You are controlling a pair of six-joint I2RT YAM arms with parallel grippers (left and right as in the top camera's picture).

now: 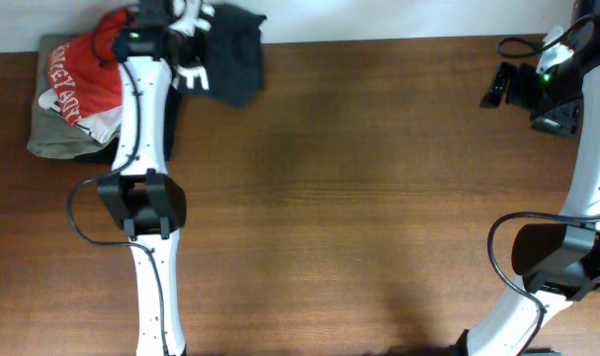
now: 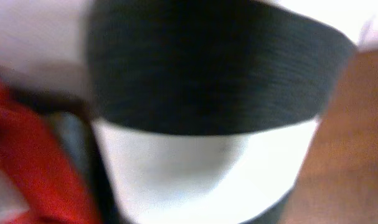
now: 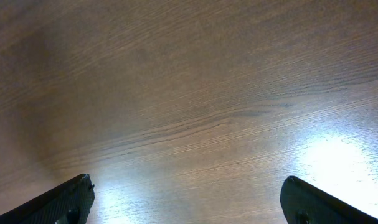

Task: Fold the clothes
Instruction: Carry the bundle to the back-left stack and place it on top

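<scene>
My left gripper carries the black garment to the left in the overhead view next, onto the red and white shirt (image 1: 82,74) (image 2: 34,163), and releases it.
A pile of clothes sits at the table's far left corner, a red and white shirt (image 1: 82,74) with a grey garment (image 1: 57,138) under it, and a black garment with white print (image 1: 230,59) hangs from my left gripper beside the pile. My left gripper (image 1: 186,18) is at the top of the black garment. The left wrist view is filled with blurred black fabric (image 2: 207,68) and its white print (image 2: 195,174), with red cloth (image 2: 27,162) at the left; the fingers are hidden by fabric and seem shut on it. My right gripper (image 1: 499,85) is open and empty above bare wood (image 3: 189,199).
The brown wooden table (image 1: 359,198) spreads across the view. The white wall runs along the far edge. The left arm's elbow is at the left middle and the right arm's elbow (image 1: 552,257) at the right edge.
</scene>
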